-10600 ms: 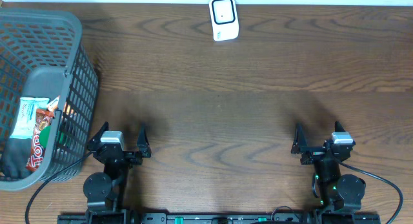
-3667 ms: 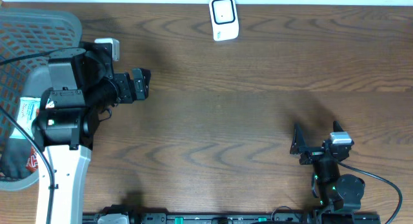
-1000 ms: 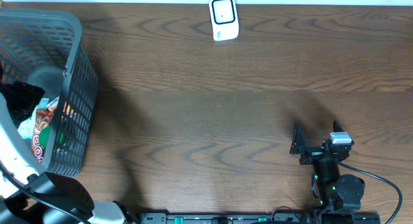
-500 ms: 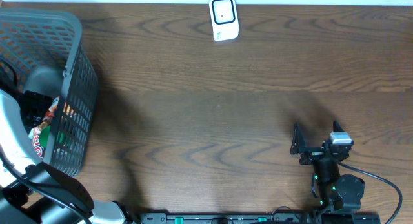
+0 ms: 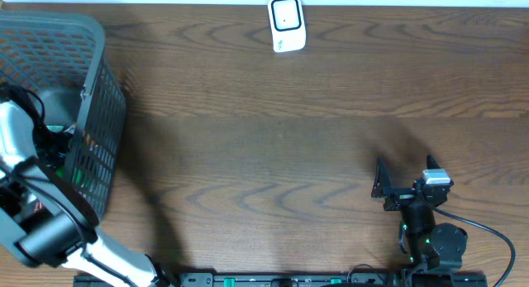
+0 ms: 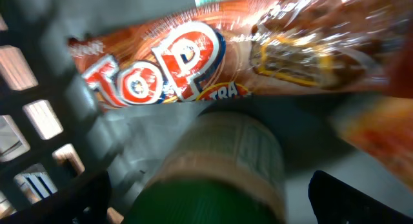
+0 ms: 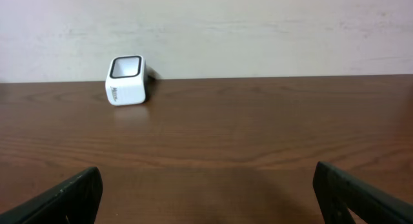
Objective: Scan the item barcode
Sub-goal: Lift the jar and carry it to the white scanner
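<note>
The round container with the green cap lies below, between the left gripper's spread fingers, so the left gripper should next go down around the container's sides and close.
My left gripper (image 6: 213, 201) is down inside the grey basket (image 5: 97, 88), open, its two dark fingertips (image 6: 84, 198) spread wide. Between them lies a blurred round container with a green cap (image 6: 213, 198) and a printed label (image 6: 248, 146); I cannot tell whether the fingers touch it. Just beyond it lies a red-orange "TOP" snack wrapper (image 6: 168, 66). From overhead the left arm (image 5: 21, 146) hides the gripper and most of the basket's contents. The white barcode scanner (image 5: 287, 23) stands at the table's far edge, also seen by the right wrist camera (image 7: 127, 80). My right gripper (image 5: 405, 175) rests open over bare table.
The basket's mesh wall (image 6: 26, 114) stands close on the left of my left gripper. Another orange packet (image 6: 381, 130) lies at the right inside the basket. Brown wooden table (image 5: 281, 155) stretches between the basket, the scanner and the right arm.
My left arm has swung further over the basket's near side and lowered inside, now covering the snack packs from above. The right arm has not moved.
</note>
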